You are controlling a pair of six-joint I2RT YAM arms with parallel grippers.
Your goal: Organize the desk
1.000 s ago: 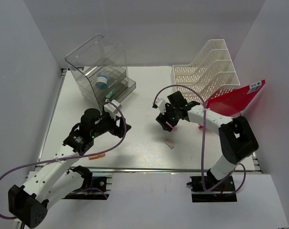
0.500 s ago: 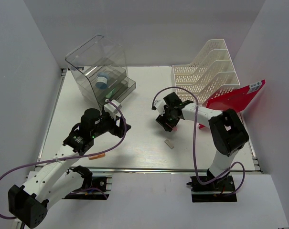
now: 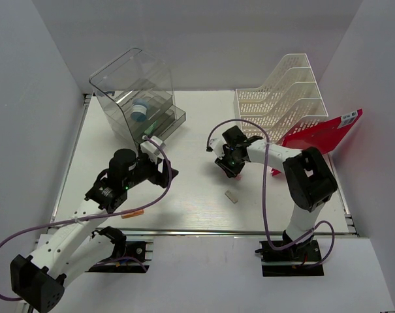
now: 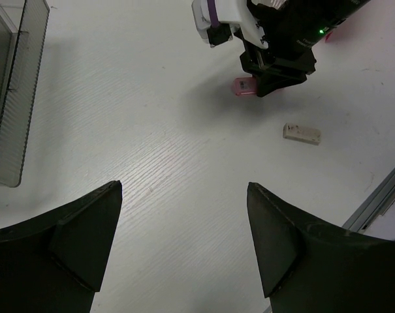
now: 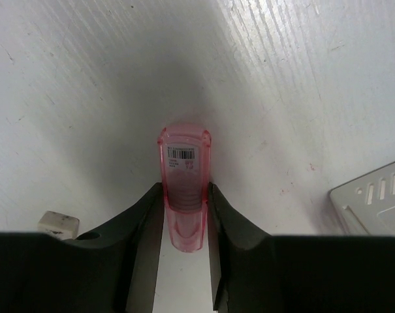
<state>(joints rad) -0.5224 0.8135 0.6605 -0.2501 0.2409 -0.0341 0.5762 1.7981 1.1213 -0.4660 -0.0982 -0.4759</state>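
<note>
The robot's right gripper will next lift the pink case (image 5: 184, 163), then carry it outward, to the left in the top view, over the drawer of the clear box, which is already open.
The white desk (image 3: 184, 130) holds a small pink translucent case (image 5: 184, 163) with a barcode label near its middle right. My right gripper (image 5: 185, 195) is shut on the case, one finger on each long side, low over the desk; it also shows in the top view (image 3: 228, 171). The left wrist view shows the pink case (image 4: 244, 87) under the right gripper's black head. My left gripper (image 4: 184, 215) is open and empty above bare desk, left of centre in the top view (image 3: 168, 175).
A small white eraser (image 3: 232, 195) lies just in front of the right gripper. A clear drawer box (image 3: 135, 94) stands back left, a white file rack (image 3: 285, 98) back right, a red folder (image 3: 321, 137) beside it. An orange pen (image 3: 133, 212) lies by the front rail (image 3: 204, 230).
The right gripper has moved down a little and its wrist has turned. The left arm has hardly moved.
</note>
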